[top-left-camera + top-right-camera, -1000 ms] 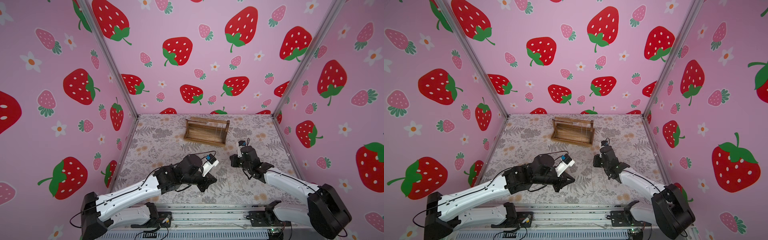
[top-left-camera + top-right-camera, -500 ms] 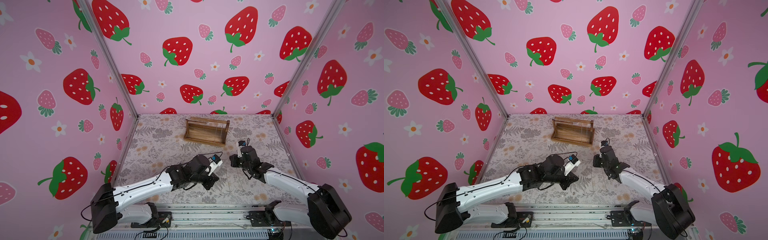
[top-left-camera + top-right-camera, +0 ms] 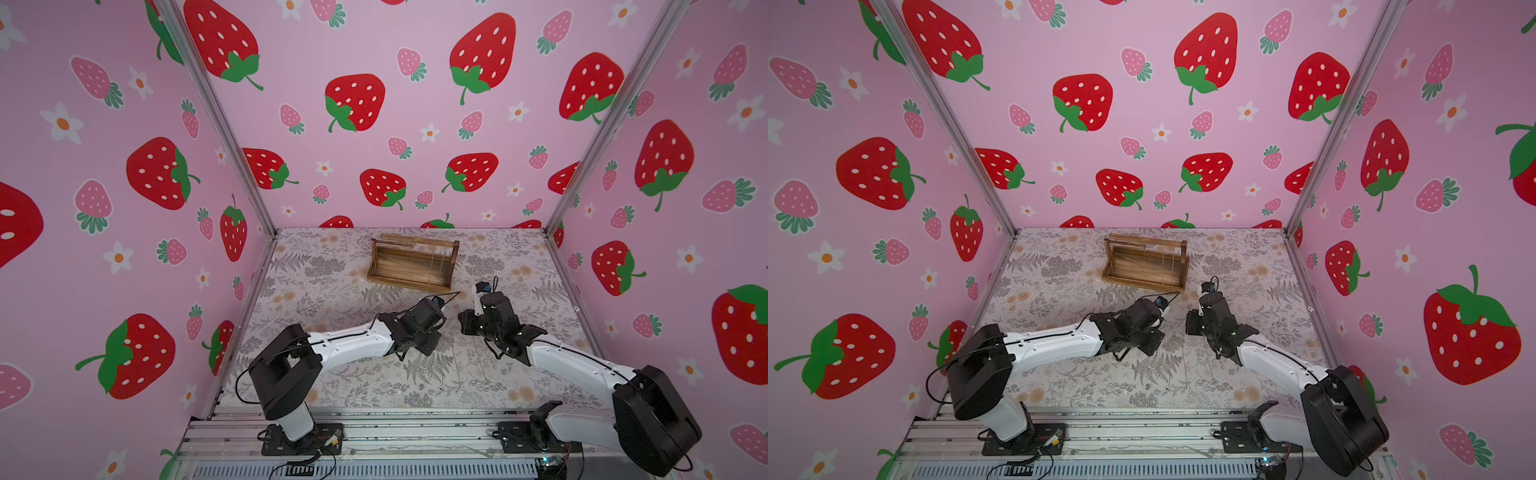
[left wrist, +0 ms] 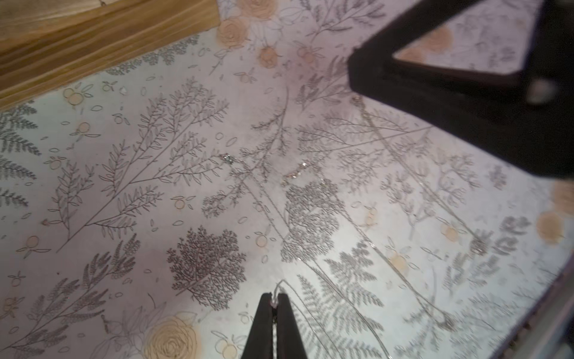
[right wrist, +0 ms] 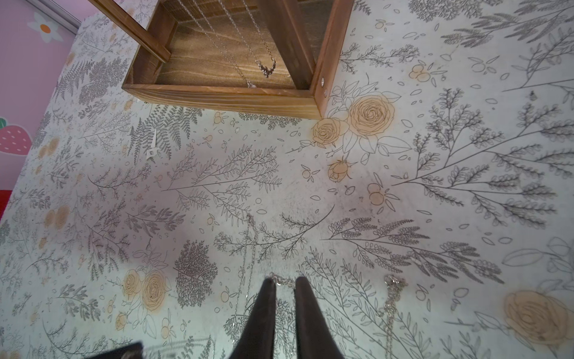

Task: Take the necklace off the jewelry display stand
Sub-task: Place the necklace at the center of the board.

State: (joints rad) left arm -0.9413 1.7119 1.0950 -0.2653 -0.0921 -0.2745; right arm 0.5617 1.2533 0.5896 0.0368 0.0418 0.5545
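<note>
My left gripper carries the necklace (image 4: 306, 306) outward next, lowers it and releases it on the open table cover beside the laid chains, which lies outward and below.
The jewelry display stand (image 3: 411, 266) (image 3: 1144, 268), a dark wooden rack, stands at the back of the table. In the right wrist view two fine chains with a small pendant (image 5: 267, 66) still hang inside the stand (image 5: 223, 94). My left gripper (image 4: 274, 303) is shut on a thin silver necklace (image 4: 306, 306), whose chain trails from the tips onto the table. My right gripper (image 5: 284, 283) sits low over the table with its fingers a little apart. A chain clasp (image 5: 281, 282) lies on the table just past its tips, and nothing is pinched between them.
Several loose chains lie on the floral table cover (image 4: 295, 174) (image 5: 393, 295) (image 5: 250, 223). The stand's corner (image 4: 93, 40) is close to the left gripper. The right gripper's black body (image 4: 466, 102) is just across from it. Pink strawberry walls enclose three sides.
The left arm has swung and stretched further over the table, its wrist moving slightly toward the stand. The right arm has stayed still.
</note>
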